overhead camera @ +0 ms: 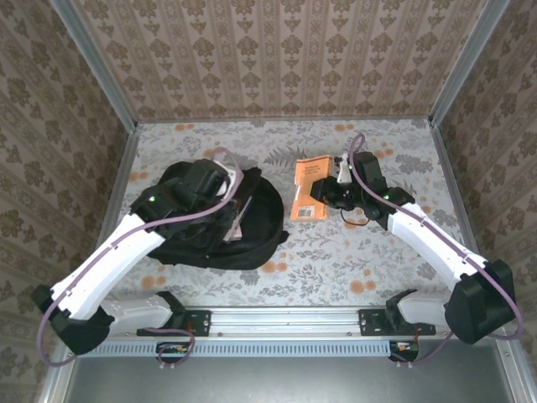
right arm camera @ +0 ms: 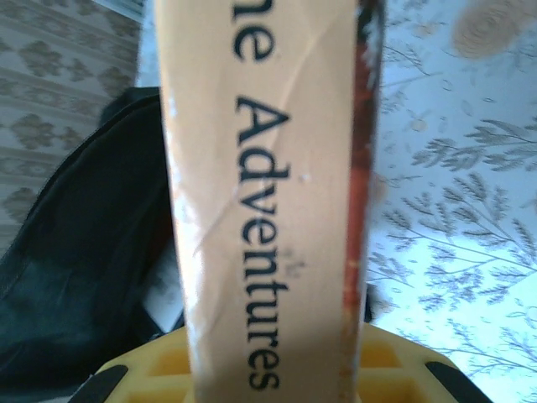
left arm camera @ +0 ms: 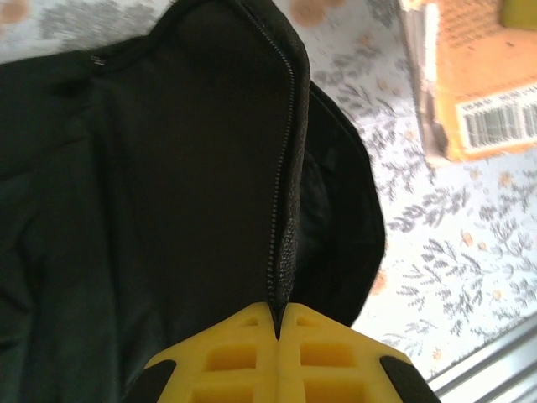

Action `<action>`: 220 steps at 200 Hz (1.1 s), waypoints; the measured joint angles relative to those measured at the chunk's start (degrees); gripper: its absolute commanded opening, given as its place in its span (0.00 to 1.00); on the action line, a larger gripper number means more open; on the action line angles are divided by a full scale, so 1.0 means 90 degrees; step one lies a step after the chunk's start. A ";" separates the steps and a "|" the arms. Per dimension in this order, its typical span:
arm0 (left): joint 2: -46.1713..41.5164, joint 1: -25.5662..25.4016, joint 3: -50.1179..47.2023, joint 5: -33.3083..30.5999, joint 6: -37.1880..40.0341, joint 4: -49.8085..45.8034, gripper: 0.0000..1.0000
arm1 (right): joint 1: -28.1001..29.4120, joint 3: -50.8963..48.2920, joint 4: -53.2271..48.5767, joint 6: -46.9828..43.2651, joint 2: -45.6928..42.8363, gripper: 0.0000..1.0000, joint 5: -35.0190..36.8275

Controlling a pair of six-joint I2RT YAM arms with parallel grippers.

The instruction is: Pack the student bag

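My right gripper is holding the orange book, and the bag's opening (overhead camera: 255,223) is between my grippers with its edge held open. Next, my right gripper will move toward my left gripper and let go of the book inside.
The student bag (overhead camera: 256,228), a big black backpack, lies on the left half of the table. My left gripper (overhead camera: 210,180) is over its top, shut on the bag's zipped edge (left arm camera: 285,210). That edge runs straight into the closed yellow jaws of the left gripper (left arm camera: 278,323). An orange book (overhead camera: 309,189) lies just right of the bag, with my right gripper (overhead camera: 337,191) at its right side. In the right wrist view the book's spine (right arm camera: 260,210), lettered "Adventures", stands between the yellow jaws of the right gripper (right arm camera: 273,369), which is shut on it. The bag (right arm camera: 75,252) shows behind it on the left.
The floral tabletop (overhead camera: 336,252) is walled on three sides by patterned panels (overhead camera: 277,50). A metal rail (overhead camera: 285,319) runs along the near edge between the arm bases. A pale, pink-edged thing (overhead camera: 239,206) shows at the bag's opening.
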 measured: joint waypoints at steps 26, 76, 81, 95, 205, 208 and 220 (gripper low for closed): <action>-0.0631 0.0284 -0.0015 -0.0296 -0.0197 -0.0036 0.00 | 0.0274 0.0214 0.0109 0.0333 0.0061 0.00 -0.0447; -0.1144 0.0389 -0.0170 -0.0522 -0.0427 -0.0061 0.00 | 0.1124 0.0690 0.0614 0.1515 0.1144 0.00 -0.1149; -0.1144 0.0389 -0.0199 -0.0520 -0.0444 -0.0056 0.00 | 0.1212 0.0818 0.0610 0.1637 0.1328 0.00 -0.1183; -0.1144 0.0389 -0.0279 -0.0491 -0.0476 -0.0039 0.00 | 0.1418 0.1258 0.0566 0.1919 0.1868 0.00 -0.1226; -0.1268 0.0389 -0.0357 -0.0457 -0.0566 0.0151 0.00 | 0.2353 0.2800 0.0209 0.3502 0.3951 0.00 -0.0097; -0.1268 0.0389 -0.0357 -0.0457 -0.0566 0.0151 0.00 | 0.2375 0.2803 0.0211 0.3514 0.3959 0.00 -0.0049; -0.1265 0.0389 -0.0342 -0.0449 -0.0566 0.0151 0.00 | 0.2448 0.2803 0.0274 0.3631 0.3995 0.00 0.0090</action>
